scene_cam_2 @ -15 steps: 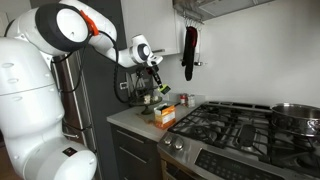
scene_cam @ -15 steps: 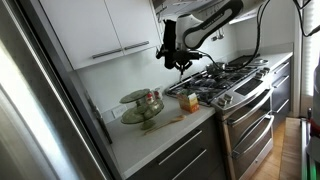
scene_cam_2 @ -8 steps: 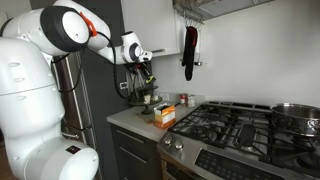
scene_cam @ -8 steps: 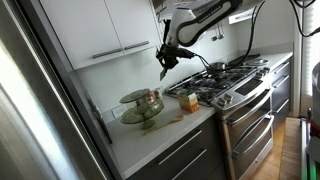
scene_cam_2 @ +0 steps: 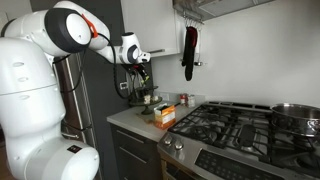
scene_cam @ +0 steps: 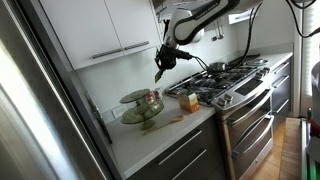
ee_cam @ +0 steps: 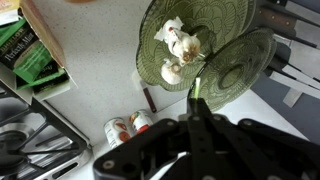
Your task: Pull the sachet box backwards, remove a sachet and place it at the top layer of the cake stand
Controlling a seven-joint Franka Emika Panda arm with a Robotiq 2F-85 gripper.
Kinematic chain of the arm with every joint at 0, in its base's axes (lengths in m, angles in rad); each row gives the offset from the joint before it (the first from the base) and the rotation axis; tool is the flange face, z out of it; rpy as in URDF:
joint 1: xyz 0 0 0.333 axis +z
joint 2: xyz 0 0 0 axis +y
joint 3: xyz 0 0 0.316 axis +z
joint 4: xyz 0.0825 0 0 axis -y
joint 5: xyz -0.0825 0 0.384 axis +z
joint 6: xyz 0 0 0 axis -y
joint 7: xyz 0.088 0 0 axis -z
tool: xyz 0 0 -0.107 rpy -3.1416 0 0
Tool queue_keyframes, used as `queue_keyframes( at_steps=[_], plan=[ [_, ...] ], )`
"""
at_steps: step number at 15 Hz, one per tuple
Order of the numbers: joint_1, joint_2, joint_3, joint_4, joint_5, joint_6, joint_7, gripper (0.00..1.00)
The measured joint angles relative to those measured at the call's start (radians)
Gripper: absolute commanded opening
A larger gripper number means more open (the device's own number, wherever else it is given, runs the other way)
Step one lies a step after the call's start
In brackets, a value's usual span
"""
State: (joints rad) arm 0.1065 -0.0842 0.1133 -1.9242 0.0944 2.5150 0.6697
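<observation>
The stand's empty top plate is outward of my gripper and below it, so my gripper should carry the sachet [ee_cam: 196, 92] outward over that plate, go down and let go.
The green glass cake stand [ee_cam: 232, 70] has two layers and stands on the white counter; it shows in both exterior views [scene_cam: 140, 103] [scene_cam_2: 139, 98]. Garlic bulbs [ee_cam: 178, 45] lie on its larger plate. The green sachet box [ee_cam: 30, 55] stands by the stove [scene_cam: 187, 101] [scene_cam_2: 164, 114]. My gripper [ee_cam: 196, 103] is shut on a thin green sachet [ee_cam: 196, 92], seen edge-on. It hangs in the air above and just beside the stand [scene_cam: 160, 72] [scene_cam_2: 143, 72], apart from the box.
A gas stove [scene_cam: 232, 78] fills the counter beyond the box. Small cans [ee_cam: 125, 128] and a brown stick [ee_cam: 147, 99] lie near the stand. White cabinets [scene_cam: 100, 30] hang overhead. A steel fridge [scene_cam: 40, 110] borders the counter. A dark mitt [scene_cam_2: 189, 52] hangs on the wall.
My gripper has moved with the sachet from above the box toward the cake stand. The box and stand have not moved.
</observation>
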Motion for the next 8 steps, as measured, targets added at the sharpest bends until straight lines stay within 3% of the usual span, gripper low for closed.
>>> queue_keyframes(
  at_steps=[3, 8],
  plan=[
    [0.012, 0.019, 0.011, 0.017, 0.076, 0.043, -0.053, 0.00],
    [0.058, 0.137, 0.052, 0.115, 0.349, 0.165, -0.251, 0.00]
  ],
)
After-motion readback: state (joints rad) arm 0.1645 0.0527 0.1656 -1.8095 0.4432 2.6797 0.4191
